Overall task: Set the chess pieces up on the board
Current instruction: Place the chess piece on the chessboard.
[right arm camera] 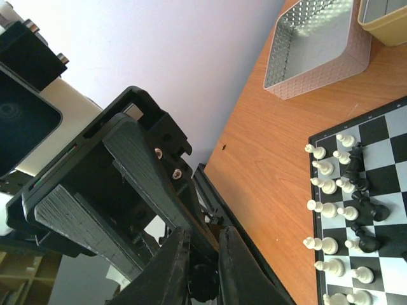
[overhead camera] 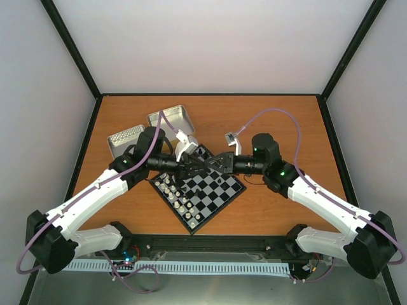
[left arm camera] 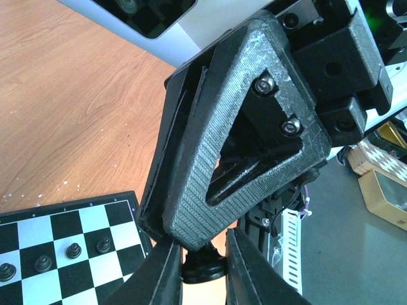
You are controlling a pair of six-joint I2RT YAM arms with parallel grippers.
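The board's empty corner square (overhead camera: 238, 187) is below my right gripper and to its right in the top view. My right gripper needs to go down that way next, turn downward and release.
The board (overhead camera: 222, 194) lies turned like a diamond between the arms. White pieces (overhead camera: 173, 190) stand in two rows along its near-left side, with a few black pieces (overhead camera: 219, 180) further in. My left gripper (overhead camera: 201, 166) and right gripper (overhead camera: 211, 164) meet tip to tip above the board's far corner. In the left wrist view my fingers (left arm camera: 166, 270) pinch the round base of a black piece (left arm camera: 203, 267), with the right gripper's finger (left arm camera: 241, 140) pressed in from above. In the right wrist view my fingers (right arm camera: 175, 267) close around the same black piece (right arm camera: 205, 284).
Two silver tins stand at the back left, one plain (overhead camera: 170, 119) and one dotted (overhead camera: 124, 138); the dotted one also shows in the right wrist view (right arm camera: 311, 51). Black pawns (left arm camera: 73, 251) stand on the board's corner (left arm camera: 114, 213). Bare wood lies right of the board.
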